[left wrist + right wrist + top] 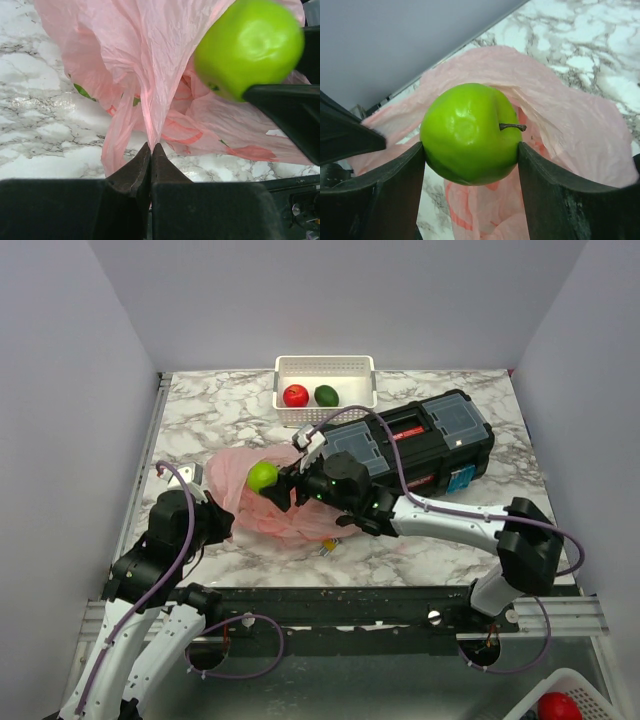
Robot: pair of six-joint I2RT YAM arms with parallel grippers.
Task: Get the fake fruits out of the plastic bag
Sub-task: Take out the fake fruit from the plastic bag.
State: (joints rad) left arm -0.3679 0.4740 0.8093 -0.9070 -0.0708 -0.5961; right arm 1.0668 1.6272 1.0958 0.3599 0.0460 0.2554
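Note:
My right gripper carries the bright green apple [262, 476] outward to the white basket [325, 367] next and lowers it there, because the other removed fruits lie inside.
The pink plastic bag [290, 508] lies crumpled on the marble table left of centre. My right gripper [272, 486] is shut on the bright green apple [262, 476] and holds it above the bag; in the right wrist view the apple [468, 133] sits between both fingers with its stem to the right. My left gripper [150, 147] is shut on a pinched fold of the bag [145, 75], near its left edge. The red apple [295, 395] and the darker green fruit [326, 395] lie in the white basket [325, 367] at the back.
A black toolbox [420, 440] with clear lid compartments lies right of the bag, under my right arm. A small yellow clip [326, 547] lies on the table near the bag's front edge. Grey walls enclose the table. Another white basket holding a red fruit [560, 706] shows at bottom right.

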